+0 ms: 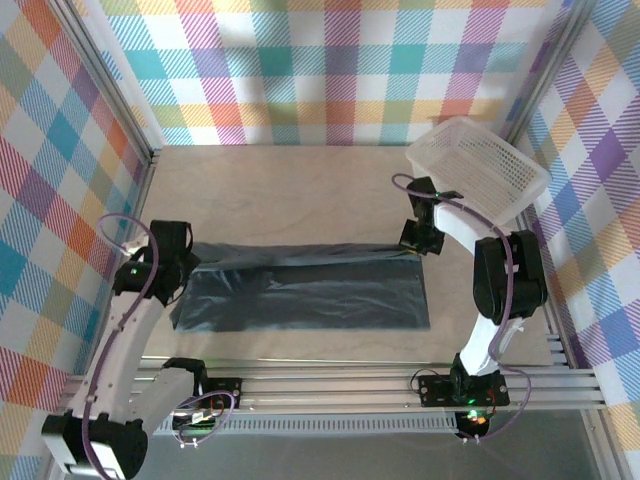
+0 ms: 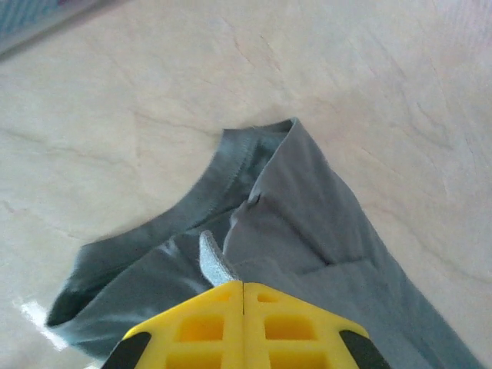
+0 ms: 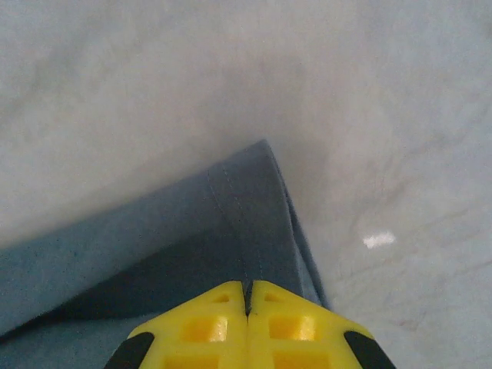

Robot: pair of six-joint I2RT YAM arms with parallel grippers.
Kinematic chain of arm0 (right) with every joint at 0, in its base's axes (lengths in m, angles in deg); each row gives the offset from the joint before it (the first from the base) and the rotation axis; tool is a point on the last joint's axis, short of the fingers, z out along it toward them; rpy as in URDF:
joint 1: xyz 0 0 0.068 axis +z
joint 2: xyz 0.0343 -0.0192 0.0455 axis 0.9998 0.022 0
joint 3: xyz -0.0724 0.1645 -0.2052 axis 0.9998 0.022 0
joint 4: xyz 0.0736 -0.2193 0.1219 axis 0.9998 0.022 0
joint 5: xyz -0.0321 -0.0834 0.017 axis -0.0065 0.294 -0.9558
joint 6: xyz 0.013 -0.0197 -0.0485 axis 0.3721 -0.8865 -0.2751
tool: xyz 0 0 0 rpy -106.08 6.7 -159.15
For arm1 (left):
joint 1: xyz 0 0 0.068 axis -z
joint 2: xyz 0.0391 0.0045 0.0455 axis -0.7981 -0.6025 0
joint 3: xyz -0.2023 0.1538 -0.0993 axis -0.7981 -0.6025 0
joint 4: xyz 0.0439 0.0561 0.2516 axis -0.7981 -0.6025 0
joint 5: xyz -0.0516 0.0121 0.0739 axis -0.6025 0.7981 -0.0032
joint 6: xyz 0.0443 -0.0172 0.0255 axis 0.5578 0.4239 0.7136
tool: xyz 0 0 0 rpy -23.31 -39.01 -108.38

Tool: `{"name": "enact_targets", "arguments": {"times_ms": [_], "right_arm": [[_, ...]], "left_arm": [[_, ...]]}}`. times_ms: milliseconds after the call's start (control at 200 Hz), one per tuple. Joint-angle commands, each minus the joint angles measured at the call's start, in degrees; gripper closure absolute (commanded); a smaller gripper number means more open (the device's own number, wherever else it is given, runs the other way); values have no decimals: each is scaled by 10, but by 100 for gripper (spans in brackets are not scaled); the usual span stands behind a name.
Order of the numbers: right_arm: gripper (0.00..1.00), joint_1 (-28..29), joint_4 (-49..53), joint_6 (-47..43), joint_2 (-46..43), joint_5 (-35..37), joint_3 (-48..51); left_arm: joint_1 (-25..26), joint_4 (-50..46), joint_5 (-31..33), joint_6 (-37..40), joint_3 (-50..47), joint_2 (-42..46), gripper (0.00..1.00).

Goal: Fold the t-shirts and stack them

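The shirt's collar end goes down and slightly back with my left gripper next for release on the tabletop, because the shirt's far edge stretches between both grippers.
A dark charcoal-grey t-shirt lies as a long band across the middle of the table. Its far edge is stretched between the two grippers. My left gripper is shut on the shirt's left end. In the left wrist view the yellow jaws meet on the fabric beside the collar, and a pinched fold of the shirt sticks out. My right gripper is shut on the far right corner. In the right wrist view its jaws pinch the stitched hem.
A white perforated basket stands tilted at the back right, just behind the right arm. Bare pale tabletop stretches behind the shirt. Metal frame rails run along the near edge, and checked walls close in the sides and back.
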Motion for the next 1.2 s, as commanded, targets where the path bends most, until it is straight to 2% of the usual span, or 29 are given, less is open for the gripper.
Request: {"name": "enact_targets", "arguments": {"times_ms": [0, 270, 485, 640, 890, 1195], "right_arm": [[100, 10, 6, 15, -34, -15, 20], [100, 17, 13, 6, -64, 2, 45], [100, 18, 46, 22, -86, 59, 57], [100, 21, 46, 29, -121, 87, 73], [100, 24, 41, 42, -110, 51, 88], [100, 29, 49, 62, -111, 53, 111]], "left_arm": [[3, -41, 49, -18, -11, 26, 100], [3, -70, 60, -40, -19, 45, 100], [3, -25, -19, -34, -60, 36, 100], [8, -22, -38, -39, -70, 15, 100], [9, -21, -33, -30, -77, 15, 100], [9, -18, -37, -25, -87, 8, 100]]}}
